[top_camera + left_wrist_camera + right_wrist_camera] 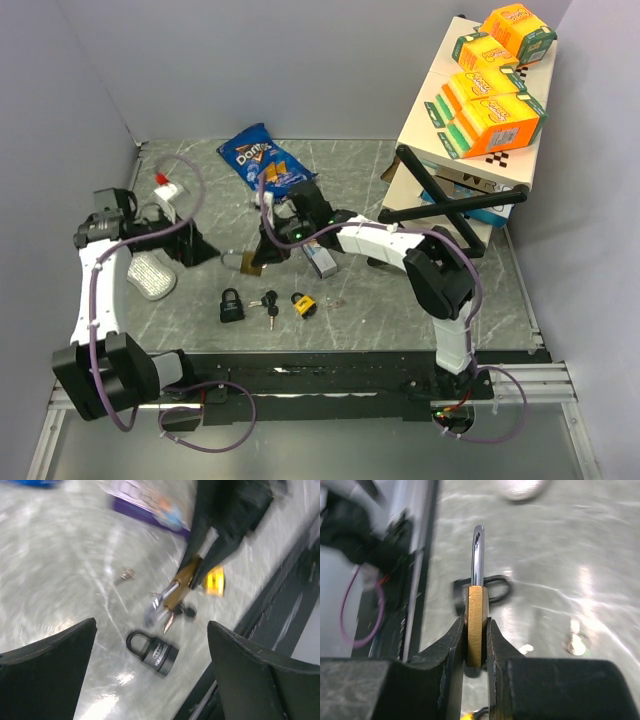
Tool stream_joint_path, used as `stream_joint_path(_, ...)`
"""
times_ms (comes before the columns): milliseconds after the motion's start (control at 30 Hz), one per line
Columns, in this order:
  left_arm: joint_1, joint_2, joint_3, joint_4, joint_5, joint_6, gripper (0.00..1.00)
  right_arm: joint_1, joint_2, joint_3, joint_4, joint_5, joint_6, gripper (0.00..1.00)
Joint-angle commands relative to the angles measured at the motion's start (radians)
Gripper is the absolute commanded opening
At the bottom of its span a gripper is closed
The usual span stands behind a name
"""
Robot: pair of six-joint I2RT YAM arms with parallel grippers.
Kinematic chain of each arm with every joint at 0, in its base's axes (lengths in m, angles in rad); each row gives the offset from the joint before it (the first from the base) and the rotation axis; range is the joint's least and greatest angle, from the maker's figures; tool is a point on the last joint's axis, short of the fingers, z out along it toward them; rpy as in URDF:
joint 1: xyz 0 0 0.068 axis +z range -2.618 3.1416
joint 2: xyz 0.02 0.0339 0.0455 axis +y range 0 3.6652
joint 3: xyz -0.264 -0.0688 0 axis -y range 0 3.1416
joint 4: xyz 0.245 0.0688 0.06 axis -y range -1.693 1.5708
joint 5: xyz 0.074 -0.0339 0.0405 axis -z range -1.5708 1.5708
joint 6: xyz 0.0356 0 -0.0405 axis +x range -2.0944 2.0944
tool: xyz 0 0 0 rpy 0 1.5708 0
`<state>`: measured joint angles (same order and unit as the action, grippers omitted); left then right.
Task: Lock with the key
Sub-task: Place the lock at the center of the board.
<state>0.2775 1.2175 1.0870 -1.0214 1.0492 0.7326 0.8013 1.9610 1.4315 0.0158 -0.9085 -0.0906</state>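
Note:
I need to swing my left gripper outward and toward the held brass padlock next, turning its open fingers around the narrow sides of the padlock's body, because the right gripper covers the padlock's broad sides.
A brass padlock with a steel shackle stands edge-on between the fingers of my right gripper, which is shut on its body. From above, the brass padlock is left of centre, at the tip of the right gripper. My left gripper is open and holds nothing; it hangs above a black padlock and looks towards the held brass padlock. A bunch of keys with black heads lies on the table between the black padlock and a yellow padlock.
A Doritos bag lies at the back, a purple box under the right arm, and a white pad at the left. A folding stand with orange boxes fills the right back. A loose small key lies apart.

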Motion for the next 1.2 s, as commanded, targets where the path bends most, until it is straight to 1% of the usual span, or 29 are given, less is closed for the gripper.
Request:
stream_joint_path(0,0.037,-0.065,0.028,0.427,-0.118,-0.845,0.96,-0.077,-0.132,-0.016,0.331,0.129,0.315,0.0)
stream_joint_path(33,0.037,-0.065,0.03,0.501,-0.194,-0.959,0.96,-0.08,-0.139,-0.019,0.349,0.187,0.34,0.0)
stream_joint_path(67,0.037,-0.061,0.031,0.509,-0.202,-1.108,0.96,-0.08,-0.151,-0.02,0.374,0.215,0.36,0.0)
stream_joint_path(133,0.037,-0.053,0.031,0.526,-0.212,-1.217,0.96,-0.08,-0.159,-0.023,0.401,0.3,0.414,0.0)
stream_joint_path(167,0.035,-0.056,0.019,0.547,-0.215,-1.324,0.96,-0.076,-0.16,-0.019,0.407,0.334,0.431,0.0)
stream_joint_path(200,0.035,-0.059,0.002,0.567,-0.218,-1.36,0.96,-0.073,-0.157,-0.013,0.414,0.359,0.465,0.0)
stream_joint_path(233,0.031,-0.067,-0.021,0.584,-0.225,-1.381,0.96,-0.071,-0.154,-0.005,0.417,0.375,0.48,0.0)
stream_joint_path(267,0.017,-0.084,-0.028,0.613,-0.27,-1.401,0.96,-0.068,-0.146,0.015,0.418,0.397,0.495,0.0)
stream_joint_path(333,-0.006,-0.102,-0.047,0.632,-0.314,-1.414,0.96,-0.057,-0.139,0.033,0.426,0.414,0.538,0.0)
stream_joint_path(433,-0.056,-0.131,-0.084,0.699,-0.374,-1.481,0.96,-0.04,-0.137,0.04,0.443,0.438,0.572,0.0)
stream_joint_path(500,-0.116,-0.135,-0.09,0.727,-0.414,-1.498,0.96,-0.033,-0.137,0.043,0.447,0.433,0.594,0.0)
stream_joint_path(567,-0.153,-0.133,-0.111,0.747,-0.426,-1.527,0.96,-0.025,-0.143,0.041,0.452,0.428,0.612,0.0)
stream_joint_path(667,-0.167,-0.128,-0.171,0.794,-0.419,-1.584,0.96,-0.024,-0.154,0.033,0.454,0.433,0.618,0.0)
stream_joint_path(733,-0.194,-0.122,-0.193,0.813,-0.423,-1.59,0.96,-0.021,-0.154,0.033,0.451,0.438,0.617,0.0)
stream_joint_path(933,-0.242,-0.089,-0.214,0.86,-0.445,-1.607,0.96,-0.008,-0.149,0.04,0.457,0.451,0.609,0.0)
stream_joint_path(1167,-0.268,-0.05,-0.217,0.845,-0.509,-1.644,0.96,0.012,-0.145,0.044,0.444,0.468,0.603,0.0)
